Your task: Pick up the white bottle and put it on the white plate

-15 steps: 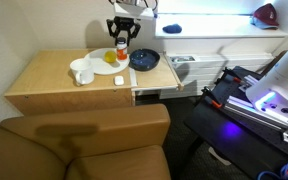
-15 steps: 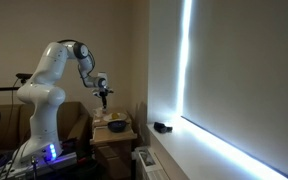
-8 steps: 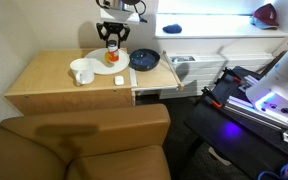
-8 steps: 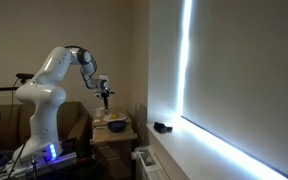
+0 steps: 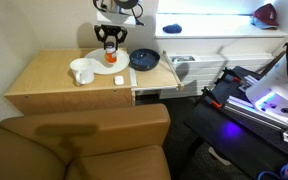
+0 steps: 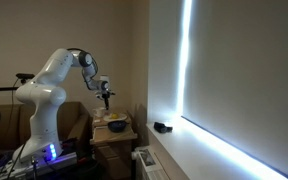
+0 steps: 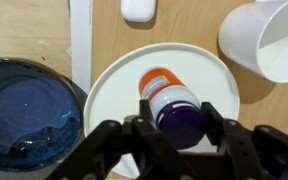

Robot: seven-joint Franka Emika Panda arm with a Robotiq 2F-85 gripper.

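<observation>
My gripper is above the yellow object on the plate, so next it will go down toward the mug's side and release the bottle where the bare plate point(image 5: 101, 66) point(image 7: 198, 82) shows.
The white bottle point(image 7: 167, 97), with an orange-red band and a dark top, stands upright between my fingers over the middle of the white plate point(image 7: 112, 88). My gripper point(image 7: 177, 122) is shut on the bottle near its cap. I cannot tell whether the bottle's base touches the plate. In an exterior view my gripper point(image 5: 110, 38) hangs over the plate point(image 5: 98, 66) with the bottle point(image 5: 110, 54) in it. My gripper point(image 6: 105, 97) is also small in the far exterior view.
A white mug point(image 7: 270, 40) stands right of the plate and a dark blue bowl point(image 7: 24, 112) left of it in the wrist view. A small white object point(image 7: 139, 8) lies beyond the plate. All sit on a wooden cabinet top point(image 5: 44, 80).
My gripper has carried the bottle from beside the bowl to over the plate's middle and has come a little lower.
</observation>
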